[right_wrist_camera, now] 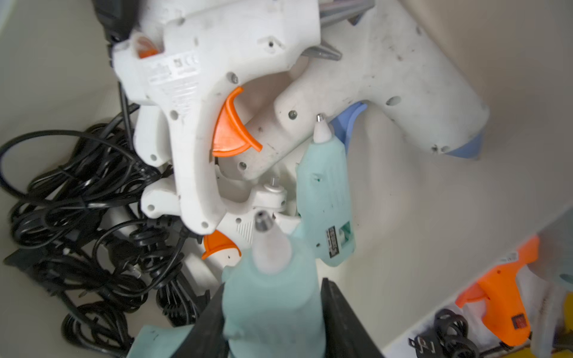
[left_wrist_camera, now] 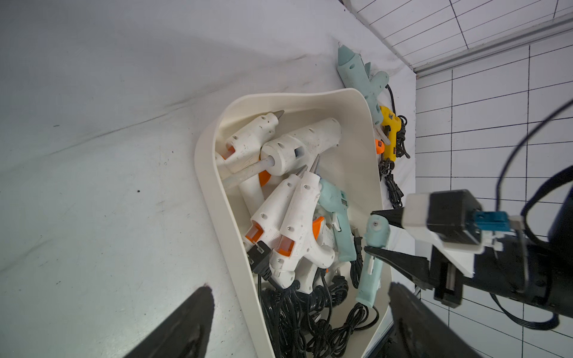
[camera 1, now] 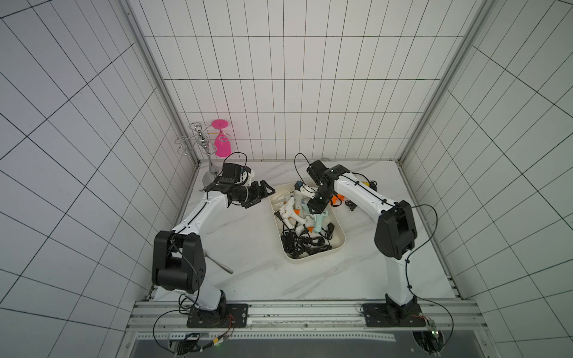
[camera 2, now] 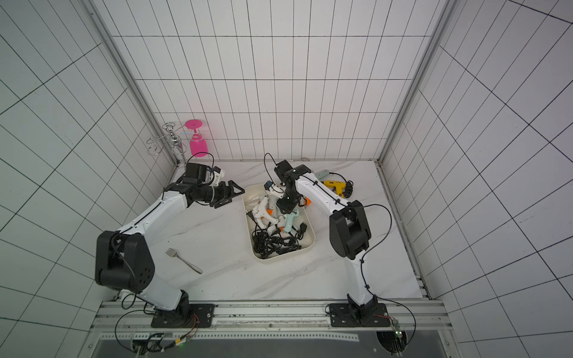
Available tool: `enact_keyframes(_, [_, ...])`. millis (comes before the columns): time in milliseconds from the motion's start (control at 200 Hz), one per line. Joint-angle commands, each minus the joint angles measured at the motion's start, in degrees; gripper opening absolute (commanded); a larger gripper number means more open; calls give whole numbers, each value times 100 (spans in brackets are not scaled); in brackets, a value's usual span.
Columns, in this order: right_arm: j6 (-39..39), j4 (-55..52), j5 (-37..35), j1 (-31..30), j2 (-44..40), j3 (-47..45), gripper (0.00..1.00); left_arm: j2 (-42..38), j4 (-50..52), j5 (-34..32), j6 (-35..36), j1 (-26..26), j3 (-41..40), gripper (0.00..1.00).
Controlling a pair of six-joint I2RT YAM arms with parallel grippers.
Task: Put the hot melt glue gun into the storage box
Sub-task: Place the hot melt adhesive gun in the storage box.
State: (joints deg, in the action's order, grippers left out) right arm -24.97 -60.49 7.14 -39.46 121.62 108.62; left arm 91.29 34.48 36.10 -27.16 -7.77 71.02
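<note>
I will lower my right gripper toward the teal gun lying below it inside the box and let go, since the held gun already hangs within the box's rim.
The storage box (camera 1: 316, 255) is a cream tub mid-table holding several white and teal glue guns and black cords; its rim also shows in the left wrist view (left_wrist_camera: 214, 198). My right gripper (camera 1: 314, 210) hangs over the box's far half, shut on a pale teal hot melt glue gun (right_wrist_camera: 273, 297) by its barrel. In the left wrist view that gun (left_wrist_camera: 370, 263) hangs above the box's inside, handle down. My left gripper (camera 1: 263, 195) is open and holds nothing, level with the box's far left corner and just outside it.
More glue guns lie on the table beyond the box's far right side: a yellow one (camera 2: 336, 187), a teal one (camera 2: 324, 174) and an orange one (right_wrist_camera: 502, 307). A fork (camera 2: 183, 260) lies near the left arm. A pink glass (camera 1: 222, 142) hangs on a wire rack in the far left corner.
</note>
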Motion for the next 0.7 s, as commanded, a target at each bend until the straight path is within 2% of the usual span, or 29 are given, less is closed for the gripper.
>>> enact_keyframes(0, [195,-182,-385,-71,436,503,28,10,-156,-40,101,-10,-29,89])
enact_keyframes(75, [259,-41,-516,-70,613,618,30,-14,-183,39,196,-6,-54,89])
enact_keyframes(245, [365,256,-916,-44,842,748,43,-26,-89,-65,272,-10,-98,89])
enact_keyframes(450, [508,389,-908,-18,541,713,77,-32,50,-189,281,-5,-111,89])
enact_keyframes(610, [574,539,-735,-9,-2,465,82,-38,123,-233,272,-15,-63,89])
enact_keyframes(695, [702,411,-560,8,-286,398,78,-19,153,-253,268,-29,-22,89])
